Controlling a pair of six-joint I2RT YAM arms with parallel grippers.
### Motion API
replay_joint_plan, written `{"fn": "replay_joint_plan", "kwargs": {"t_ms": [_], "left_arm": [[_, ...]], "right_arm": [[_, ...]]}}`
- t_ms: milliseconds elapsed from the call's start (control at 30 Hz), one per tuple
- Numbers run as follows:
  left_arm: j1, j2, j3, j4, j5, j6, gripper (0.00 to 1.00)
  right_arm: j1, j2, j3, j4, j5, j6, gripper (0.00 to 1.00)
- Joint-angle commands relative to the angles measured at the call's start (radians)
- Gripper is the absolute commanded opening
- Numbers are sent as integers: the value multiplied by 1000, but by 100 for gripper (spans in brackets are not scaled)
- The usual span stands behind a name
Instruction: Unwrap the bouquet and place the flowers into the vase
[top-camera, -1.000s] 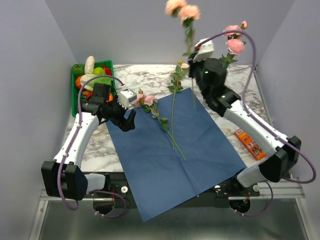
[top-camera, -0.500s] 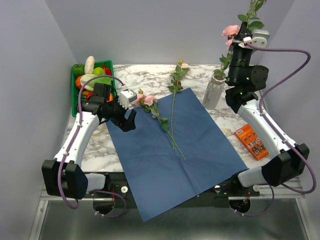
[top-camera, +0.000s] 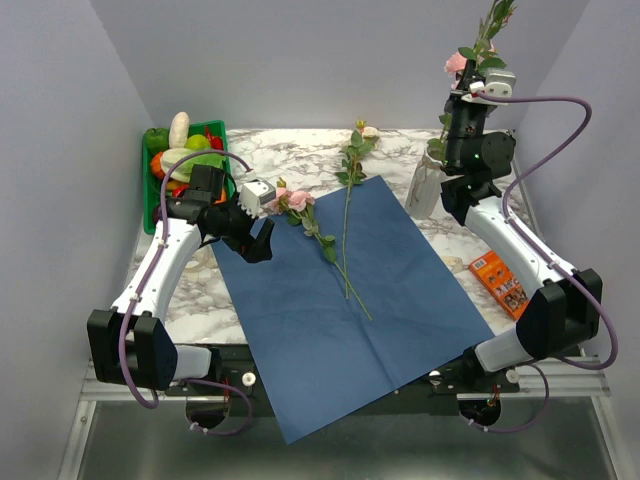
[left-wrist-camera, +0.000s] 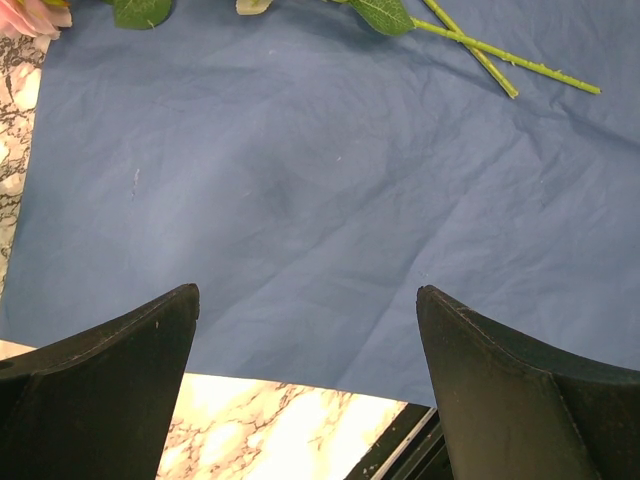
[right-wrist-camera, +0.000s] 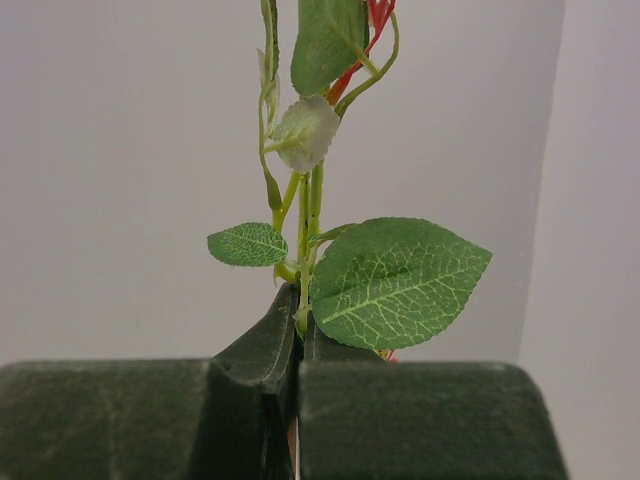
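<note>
My right gripper shifts left in the top view next, then lowers the green stem by the vase's opening (top-camera: 435, 156), since the green stem is held high above.
The bouquet lies undone: its blue paper sheet (top-camera: 340, 300) is spread flat on the table. Two flowers rest on it, a pink rose (top-camera: 295, 202) and a long leafy stem (top-camera: 347, 225). The whitish vase (top-camera: 424, 188) stands at the back right with a pink rose (top-camera: 457, 62) above it. My right gripper (top-camera: 474, 72) points forward over the vase, shut on a green flower stem (right-wrist-camera: 307, 215) with a broad leaf (right-wrist-camera: 400, 275); its bloom is out of view. My left gripper (top-camera: 258, 243) hovers open over the sheet's (left-wrist-camera: 330, 180) left part, empty, with stem ends (left-wrist-camera: 500, 62) ahead of it.
A green tray (top-camera: 148, 205) of colourful vegetables sits at the back left, close behind my left arm. An orange box (top-camera: 498, 285) lies on the marble table (top-camera: 300, 150) at the right, beside my right arm. Grey walls enclose three sides.
My right arm has swung right from above the sheet, carrying its flower to the vase, and now stands over it. The left arm has stayed put.
</note>
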Motion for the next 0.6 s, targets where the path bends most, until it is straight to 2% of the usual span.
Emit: {"fn": "replay_joint_plan", "kwargs": {"t_ms": [0,200,567], "left_arm": [[7,2,29,-16,13,13,99],[8,4,46,-30,6,21,99],[11,10,40,-42,16,29,99]], "right_arm": [[-13,36,-17,83,-22,16,1],[-16,91,-8,125,-26,-23,1],[-16,88,-93,103,-29,8,1]]}}
